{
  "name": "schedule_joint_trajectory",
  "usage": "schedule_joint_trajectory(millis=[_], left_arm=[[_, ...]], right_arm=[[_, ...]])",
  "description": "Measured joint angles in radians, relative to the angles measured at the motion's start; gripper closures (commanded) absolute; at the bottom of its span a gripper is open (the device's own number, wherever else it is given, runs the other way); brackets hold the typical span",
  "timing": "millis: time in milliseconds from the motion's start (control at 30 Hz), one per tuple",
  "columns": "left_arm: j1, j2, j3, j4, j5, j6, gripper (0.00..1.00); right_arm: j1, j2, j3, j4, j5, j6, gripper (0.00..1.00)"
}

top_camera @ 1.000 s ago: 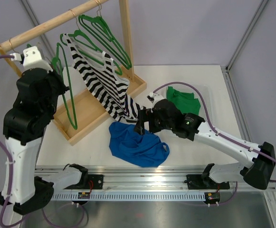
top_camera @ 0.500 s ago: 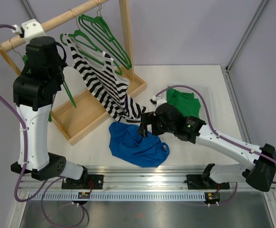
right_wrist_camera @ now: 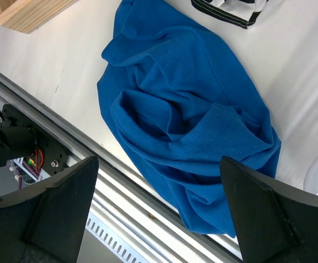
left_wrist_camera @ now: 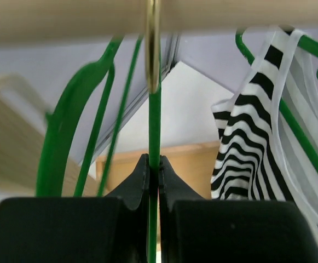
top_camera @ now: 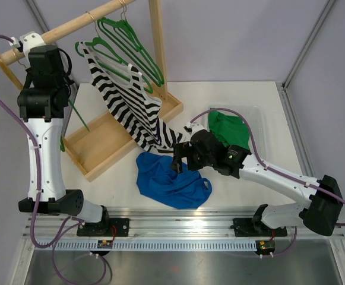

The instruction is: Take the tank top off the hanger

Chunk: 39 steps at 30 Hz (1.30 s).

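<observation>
The raised middle folds of the blue garment lie below the right gripper and show between its open fingers, so the robot will bring that gripper down onto them next and close it.
The black-and-white striped tank top (top_camera: 130,107) hangs on a green hanger (top_camera: 101,48) from the wooden rod (top_camera: 71,27); its hem trails onto the table. It also shows at the right of the left wrist view (left_wrist_camera: 246,142). My left gripper (top_camera: 52,59) is up beside the rod, left of the tank top. It is shut on the thin stem of a separate bare green hanger (left_wrist_camera: 154,126), just under its brass hook (left_wrist_camera: 152,49). My right gripper (top_camera: 181,157) hovers open and empty over a crumpled blue garment (right_wrist_camera: 186,115), next to the striped hem (right_wrist_camera: 230,11).
The wooden rack base (top_camera: 101,148) lies at the left. More bare green hangers (top_camera: 133,44) hang on the rod. A green garment (top_camera: 228,127) lies in a clear tray at the right. The metal rail (right_wrist_camera: 142,203) runs along the table's near edge.
My left arm has shifted sideways, high up by the rod, and its gripper now clamps the bare hanger's stem. My right gripper has barely shifted over the blue garment.
</observation>
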Motion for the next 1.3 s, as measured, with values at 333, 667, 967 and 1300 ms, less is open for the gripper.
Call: schedule_joint_trajectory(millis=[333, 667, 967, 1300], left_arm=[[0.011, -0.092, -0.140, 0.116, 0.074, -0.024, 0.65], [0.011, -0.172, -0.138, 0.010, 0.213, -0.026, 0.01], [0.012, -0.553, -0.388, 0.077, 0.409, -0.014, 0.01], [0.002, -0.894, -0.777, 0.237, 0.515, -0.023, 0.01]], right_arm=[[0.002, 0.134, 0.003, 0.035, -0.036, -0.078, 0.00], [0.120, 0.396, 0.081, -0.006, 0.111, -0.141, 0.00], [0.182, 0.607, 0.193, -0.048, 0.205, -0.163, 0.30], [0.187, 0.536, 0.148, -0.021, 0.216, -0.171, 1.00]])
